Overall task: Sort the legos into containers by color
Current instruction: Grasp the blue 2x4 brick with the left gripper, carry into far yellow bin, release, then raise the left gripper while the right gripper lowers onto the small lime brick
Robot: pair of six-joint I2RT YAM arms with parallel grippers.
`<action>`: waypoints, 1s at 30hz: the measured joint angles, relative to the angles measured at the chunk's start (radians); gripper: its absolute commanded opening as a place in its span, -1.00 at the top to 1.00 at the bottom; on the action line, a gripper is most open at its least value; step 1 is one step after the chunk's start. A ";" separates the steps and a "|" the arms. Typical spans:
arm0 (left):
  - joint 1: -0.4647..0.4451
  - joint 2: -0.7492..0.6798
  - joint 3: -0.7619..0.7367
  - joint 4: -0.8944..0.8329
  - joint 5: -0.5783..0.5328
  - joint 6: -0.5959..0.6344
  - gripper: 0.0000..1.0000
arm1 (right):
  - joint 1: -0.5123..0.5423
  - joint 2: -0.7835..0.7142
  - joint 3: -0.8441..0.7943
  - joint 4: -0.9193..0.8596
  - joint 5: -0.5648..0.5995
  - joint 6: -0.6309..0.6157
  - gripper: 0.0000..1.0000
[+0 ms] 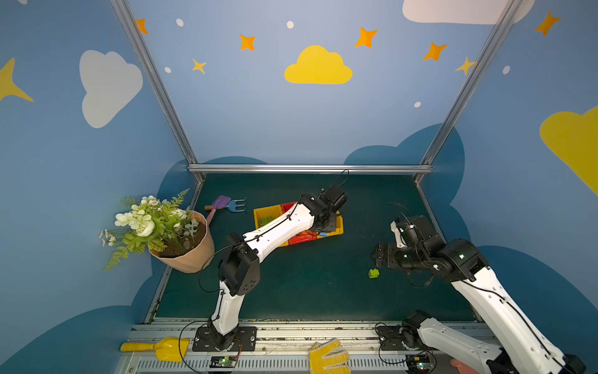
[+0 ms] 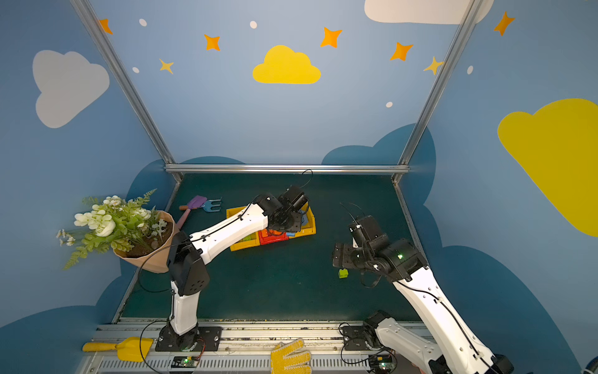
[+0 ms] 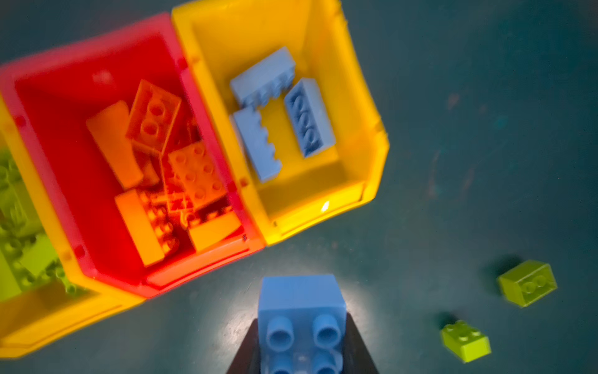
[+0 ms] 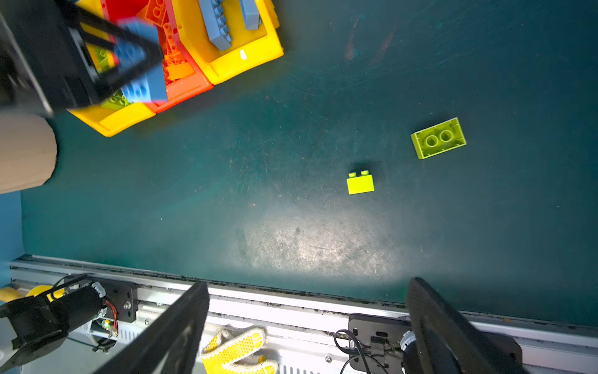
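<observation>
My left gripper moves outward and down to the bare near end (image 2: pixel 304 228) (image 3: pixel 306 178) of the light blue legos' yellow bin next and releases there.
My left gripper (image 3: pixel 301 346) is shut on a light blue lego (image 3: pixel 301 301) and hangs just in front of the containers. The red bin (image 3: pixel 61 110) holds several orange legos (image 3: pixel 194 171). The yellow bin (image 3: pixel 326 48) beside it holds three light blue legos (image 3: pixel 309 116). The other yellow bin (image 3: pixel 48 311) holds lime green legos (image 3: pixel 19 226). Two lime green legos (image 4: pixel 360 183) (image 4: pixel 438 138) lie loose on the dark green mat. My right gripper (image 4: pixel 307 323) is open and empty, raised above the mat near them. In both top views only one loose green lego (image 1: pixel 373 273) (image 2: pixel 343 273) shows.
A tan flower pot (image 1: pixel 191 255) stands at the left edge of the mat. Purple and blue toy garden tools (image 1: pixel 223 204) lie behind it. A yellow scoop (image 1: pixel 165 348) and a yellow glove (image 1: pixel 328 356) rest on the metal rail at the front.
</observation>
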 measured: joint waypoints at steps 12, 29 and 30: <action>0.127 0.375 0.450 -0.119 0.039 0.103 0.65 | -0.008 -0.045 0.014 -0.066 0.071 0.063 -0.86; 0.185 0.421 0.507 -0.062 0.242 0.132 -0.32 | -0.011 -0.041 -0.070 -0.078 0.105 0.166 -0.86; 0.186 0.421 0.507 -0.062 0.248 0.132 -0.34 | -0.011 -0.039 -0.084 -0.074 0.104 0.168 -0.86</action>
